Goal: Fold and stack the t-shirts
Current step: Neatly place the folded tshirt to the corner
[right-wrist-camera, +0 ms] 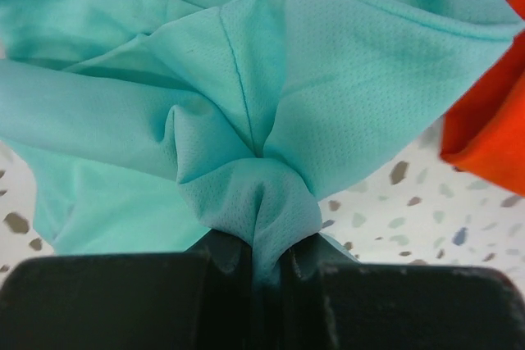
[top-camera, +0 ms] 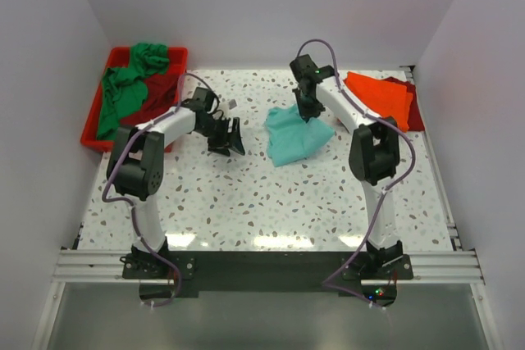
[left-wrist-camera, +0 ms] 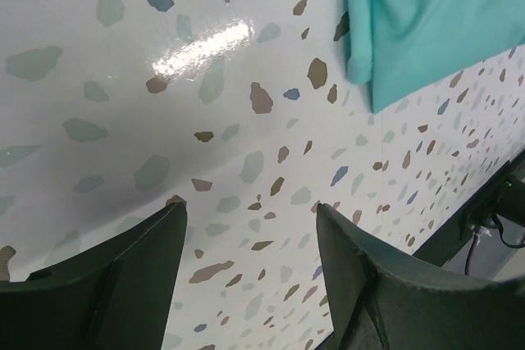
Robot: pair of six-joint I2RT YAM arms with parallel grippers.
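Note:
The orange t-shirt [top-camera: 379, 96] [right-wrist-camera: 490, 133] is on top of the stack to the right of my right gripper in the top view. I will carry the teal shirt onto it next and let the teal shirt go.
A light teal t-shirt [top-camera: 294, 135] lies crumpled at the table's middle. My right gripper [top-camera: 308, 110] is shut on a bunched fold of it [right-wrist-camera: 271, 194], at its far edge. My left gripper [top-camera: 232, 138] is open and empty, hovering over bare table left of the teal shirt; the shirt's corner [left-wrist-camera: 426, 22] shows at the top right of the left wrist view. A folded bright orange t-shirt [top-camera: 379, 96] lies at the far right on a dark red one [top-camera: 415, 108]. A green t-shirt [top-camera: 130, 88] and a dark red t-shirt [top-camera: 160, 97] lie in the tray.
A rigid red plastic tray [top-camera: 92, 133] stands at the far left corner. White walls close the table on three sides. The orange shirt's edge [right-wrist-camera: 488, 129] shows at the right of the right wrist view.

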